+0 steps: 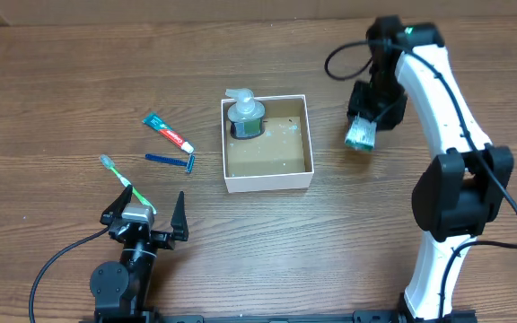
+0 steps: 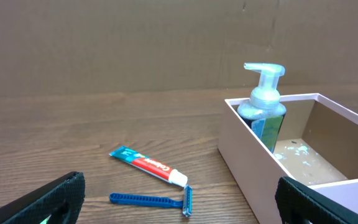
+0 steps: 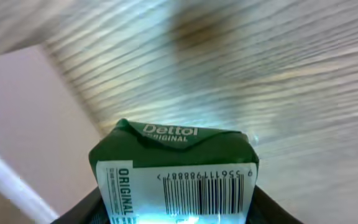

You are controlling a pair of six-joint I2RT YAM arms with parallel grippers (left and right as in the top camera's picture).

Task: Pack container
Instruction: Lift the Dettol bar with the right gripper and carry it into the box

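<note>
My right gripper holds the packet (image 3: 176, 171) and will swing to its left in the overhead view, over the container's side, and let go of it on the bare bottom of the container beside the pump bottle.
The container (image 1: 267, 182), a square white-walled box with a brown floor, sits mid-table and holds a clear pump bottle (image 1: 244, 115) in its back left corner. It also shows in the left wrist view (image 2: 247, 168), with the bottle (image 2: 264, 112) inside. My right gripper (image 1: 363, 133) is shut on a green Dettol soap packet (image 3: 176, 171) and holds it above the table, right of the container. My left gripper (image 1: 144, 218) is open and empty near the front left. A toothpaste tube (image 1: 168, 131), a blue razor (image 1: 170, 161) and a green toothbrush (image 1: 124, 179) lie left of the container.
The razor (image 2: 151, 200) and toothpaste tube (image 2: 148, 165) lie just ahead of my left fingers. A cardboard wall (image 2: 135, 43) stands along the back of the wooden table. A black cable (image 1: 52, 269) runs by the left arm's base.
</note>
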